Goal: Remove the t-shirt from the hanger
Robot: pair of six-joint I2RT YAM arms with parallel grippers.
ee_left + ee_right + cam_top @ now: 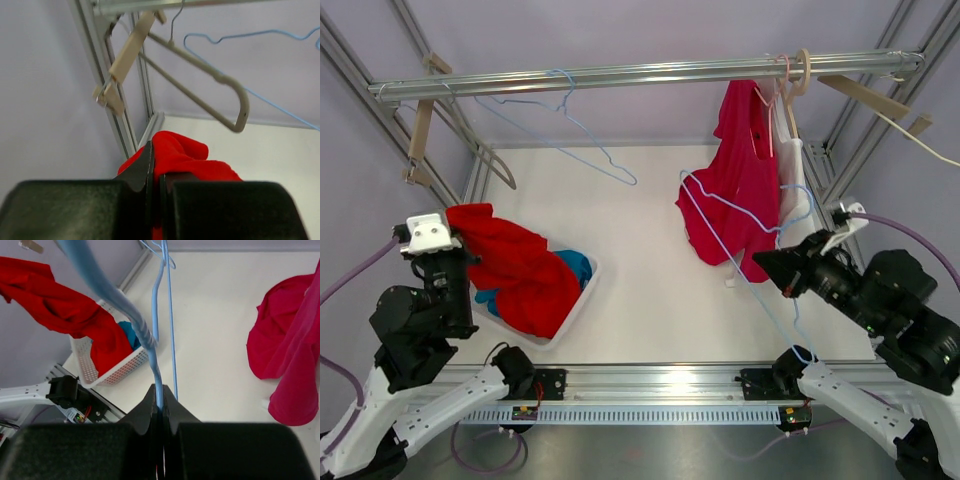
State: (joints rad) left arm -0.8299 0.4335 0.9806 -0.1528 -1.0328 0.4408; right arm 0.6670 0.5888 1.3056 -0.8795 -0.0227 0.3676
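My right gripper will next swing outward to the part of the bar (624, 75) beside the empty blue wire hanger and let go of the light-blue hanger there, because that part is free.
The red t-shirt (520, 270) is off its hanger and drapes from my left gripper (458, 228) down into a white basket (582, 295). In the left wrist view my left gripper (156, 150) is shut on a fold of the red t-shirt (187, 152). My right gripper (762, 262) is at the right, in front of the hanging clothes. In the right wrist view it (161, 390) is shut on the wire of a bare light-blue hanger (145, 335), which it holds clear of the rail.
A crimson shirt (740, 170) hangs on the rail (640, 75) at the right, with wooden hangers (865, 95) beside it. An empty blue wire hanger (575, 120) and a grey hanger (495, 165) hang at the left. A teal garment (578, 265) lies in the basket.
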